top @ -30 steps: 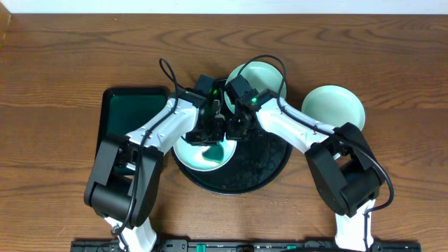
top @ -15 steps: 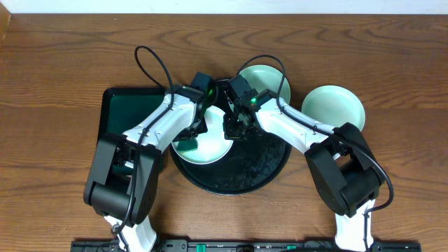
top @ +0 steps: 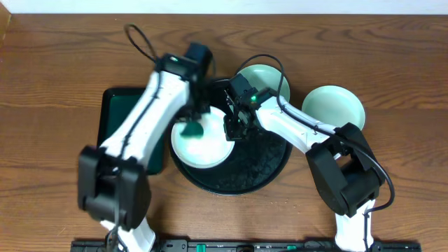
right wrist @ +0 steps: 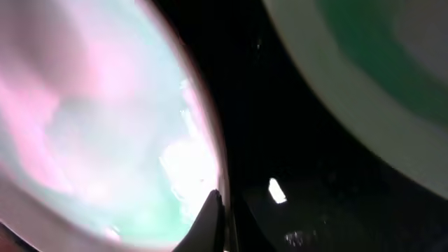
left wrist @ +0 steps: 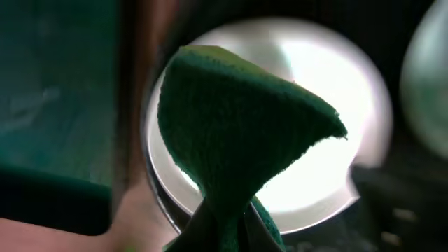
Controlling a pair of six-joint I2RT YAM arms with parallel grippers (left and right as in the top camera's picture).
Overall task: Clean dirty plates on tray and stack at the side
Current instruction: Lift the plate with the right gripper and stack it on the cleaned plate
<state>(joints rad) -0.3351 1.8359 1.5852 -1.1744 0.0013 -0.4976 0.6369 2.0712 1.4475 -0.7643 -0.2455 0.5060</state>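
The third plate (top: pixel 334 108) sits off the tray, to the right of my right gripper in the overhead view. So this plate goes up and over it next, then comes down and is released.
One white plate (top: pixel 207 150) lies on the left of the round black tray (top: pixel 245 175). My left gripper (top: pixel 192 120) is shut on a green sponge (top: pixel 191 129) and holds it above the plate's left part. In the left wrist view the sponge (left wrist: pixel 231 126) hangs over the bright plate (left wrist: pixel 336 91). My right gripper (top: pixel 234 130) is shut on this plate's right rim, and the right wrist view shows the fingers (right wrist: pixel 222 218) pinching the rim (right wrist: pixel 84 126). A second plate (top: pixel 266 78) sits at the tray's back. A third plate (top: pixel 334 106) rests on the table to the right.
A rectangular black tray (top: pixel 120 115) with a green bottom lies left of the round tray, partly under my left arm. The second plate also shows at the upper right of the right wrist view (right wrist: pixel 364 70). Wooden table lies all around.
My left arm has risen and swung back and left, lifting the sponge off the plate's centre. My right gripper has stayed on the rim.
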